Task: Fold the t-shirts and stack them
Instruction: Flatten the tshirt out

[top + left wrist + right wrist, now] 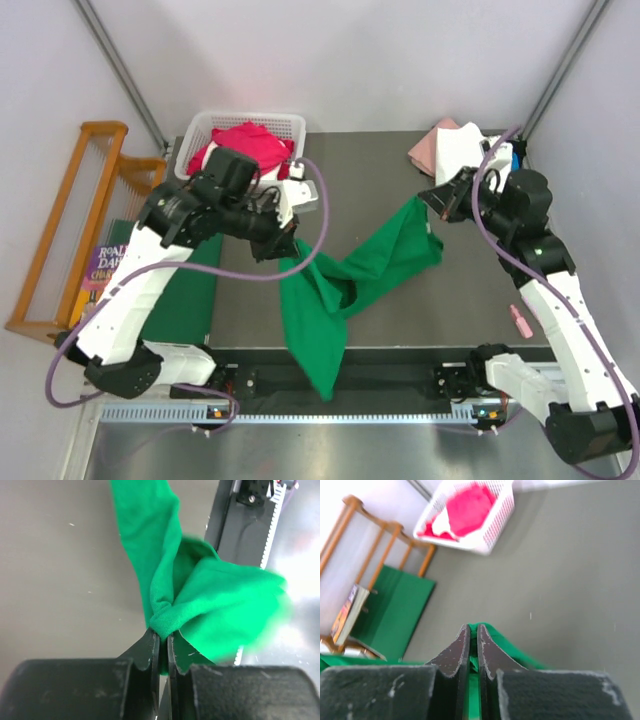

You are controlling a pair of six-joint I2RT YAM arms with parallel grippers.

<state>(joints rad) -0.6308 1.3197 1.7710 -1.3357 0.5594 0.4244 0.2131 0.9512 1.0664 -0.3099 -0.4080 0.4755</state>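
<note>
My left gripper will next take the t-shirt's fold outward and down to bare grey table and release it, as cloth overhangs the table's front edge.
A bright green t-shirt [370, 265] stretches across the grey table between both grippers, and its lower part hangs over the front edge. My left gripper [288, 247] is shut on a bunched fold of it [210, 600], the cloth pinched at the fingertips [162, 632]. My right gripper [430, 200] is shut on the shirt's far right edge, with green cloth [505, 644] showing between and beside its jaws [473, 626]. A red t-shirt [250, 145] lies in the white basket [198, 135]. Pink and white t-shirts [440, 145] lie piled at the back right, partly behind the right arm.
The white basket [495, 522] with the red shirt [470, 507] stands at the back left. A dark green mat [180, 300] lies on the table's left side, with a wooden rack [70, 220] and a book [100, 260] beyond it. A small pink object [520, 320] lies by the right arm.
</note>
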